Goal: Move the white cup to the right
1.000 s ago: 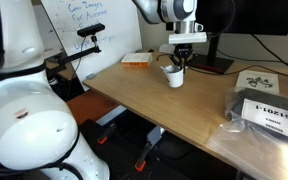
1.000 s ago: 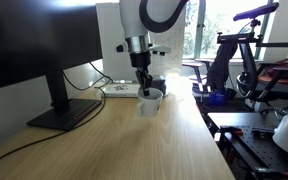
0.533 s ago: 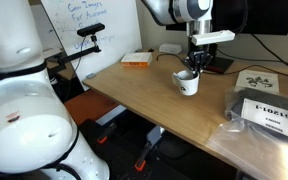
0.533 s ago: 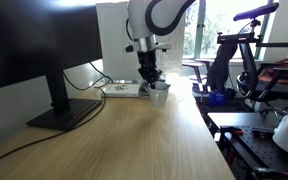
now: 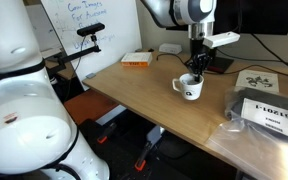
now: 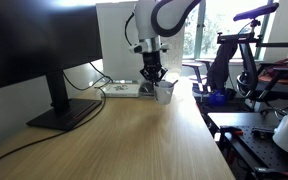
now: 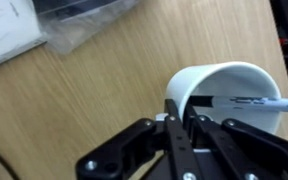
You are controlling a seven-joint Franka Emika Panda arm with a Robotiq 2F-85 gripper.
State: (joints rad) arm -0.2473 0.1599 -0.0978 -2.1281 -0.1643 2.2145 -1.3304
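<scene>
The wood on the side of the cup away from the plastic-wrapped pack is bare and open, so my gripper should move that way, down onto clear wood, and let go of the cup's rim.
The white cup [image 5: 190, 88] is a short white ceramic cup with a dark mark on its side and a small handle. It sits low over the wooden table [image 5: 144, 100], held by its rim. It also shows in an exterior view [image 6: 164, 91] and in the wrist view [image 7: 224, 95]. My gripper [image 5: 196, 72] is shut on the cup's rim, one finger inside and one outside, seen close in the wrist view [image 7: 181, 112]. A thin, mostly white object lies inside the cup.
A black monitor on its stand [image 6: 54, 60] occupies one side of the table. A flat white object with an orange item [image 5: 136, 59] lies at the table's end. A plastic-wrapped dark pack [image 5: 269, 115] and a paper [image 5: 256, 80] lie near the other end.
My gripper has carried the cup along the table, away from the flat white object and toward the plastic-wrapped pack. The grip has stayed shut.
</scene>
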